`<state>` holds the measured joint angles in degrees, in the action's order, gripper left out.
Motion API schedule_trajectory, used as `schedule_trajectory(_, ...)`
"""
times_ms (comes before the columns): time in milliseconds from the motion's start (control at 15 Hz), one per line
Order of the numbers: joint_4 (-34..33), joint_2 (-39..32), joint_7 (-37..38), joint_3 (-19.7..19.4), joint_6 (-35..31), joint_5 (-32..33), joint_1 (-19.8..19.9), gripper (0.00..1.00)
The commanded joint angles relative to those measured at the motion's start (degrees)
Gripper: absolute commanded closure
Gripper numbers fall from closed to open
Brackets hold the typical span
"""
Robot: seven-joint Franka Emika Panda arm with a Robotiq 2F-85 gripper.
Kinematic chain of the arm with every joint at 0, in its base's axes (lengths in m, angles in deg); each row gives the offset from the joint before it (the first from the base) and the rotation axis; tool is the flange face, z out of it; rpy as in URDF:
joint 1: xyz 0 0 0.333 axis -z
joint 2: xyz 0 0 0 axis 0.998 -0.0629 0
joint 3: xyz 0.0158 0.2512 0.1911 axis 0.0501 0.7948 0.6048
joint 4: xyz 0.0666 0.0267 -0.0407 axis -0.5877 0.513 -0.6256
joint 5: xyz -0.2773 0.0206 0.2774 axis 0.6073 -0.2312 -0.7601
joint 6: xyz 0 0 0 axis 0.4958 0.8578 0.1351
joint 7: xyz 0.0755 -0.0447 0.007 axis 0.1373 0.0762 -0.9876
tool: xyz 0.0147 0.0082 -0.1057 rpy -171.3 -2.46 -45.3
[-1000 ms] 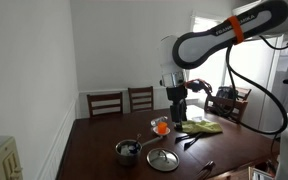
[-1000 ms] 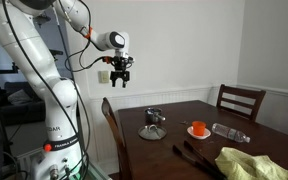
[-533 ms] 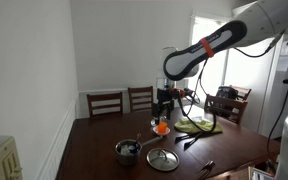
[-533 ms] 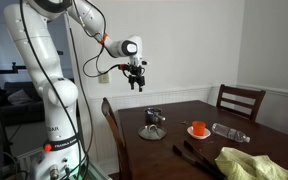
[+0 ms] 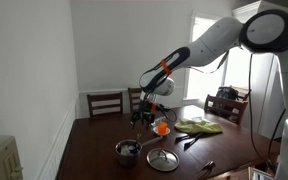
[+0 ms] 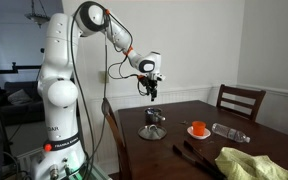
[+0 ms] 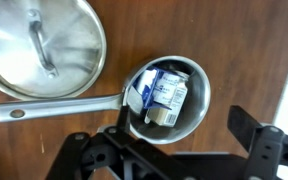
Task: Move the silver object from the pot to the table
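Observation:
The silver object (image 7: 162,96) is below the pot's rim, so my gripper will lower its open fingers past the pot's rim, into the side of the pot by its handle.
The pot (image 7: 198,98), a small silver saucepan with a straight handle, stands on the dark wooden table (image 7: 254,45) and holds a crumpled blue-and-white silver carton (image 7: 162,96). The flat silver lid (image 7: 44,45) lies beside it. My gripper (image 7: 184,135) is open and empty, hovering above the pot with one finger on each side of it. In both exterior views the gripper (image 5: 146,113) (image 6: 150,92) hangs well above the pot (image 5: 128,151) (image 6: 153,117) and the lid (image 5: 163,159) (image 6: 152,131).
An orange item on a small plate (image 5: 161,127) (image 6: 198,129), a yellow-green cloth (image 5: 199,126) (image 6: 249,165), a clear plastic bottle (image 6: 227,131) and dark utensils (image 5: 196,140) lie on the table. Dark chairs (image 5: 106,103) (image 6: 240,100) stand around it.
The arm has swung across and down over the table. The gripper is now above the pot and closer to it. Nothing on the table has moved.

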<state>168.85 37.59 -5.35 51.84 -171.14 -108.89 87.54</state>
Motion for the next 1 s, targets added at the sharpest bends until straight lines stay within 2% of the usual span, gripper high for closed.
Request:
schedule_trajectory(0,-8.5,-10.1,0.5,1.6,0.2,-6.6,1.6,0.0)
schedule_trajectory(400,-7.1,-12.7,-0.2,2.5,-1.2,-10.5,3.1,0.0)
schedule_trajectory(467,-7.4,-12.9,-0.4,2.7,-0.9,-11.0,3.3,0.23)
schedule_trajectory(600,-7.2,-12.9,-0.3,2.9,-0.9,-11.3,3.2,0.32)
schedule_trajectory(933,-7.5,-13.3,0.2,2.9,-0.5,-11.0,3.0,0.7)
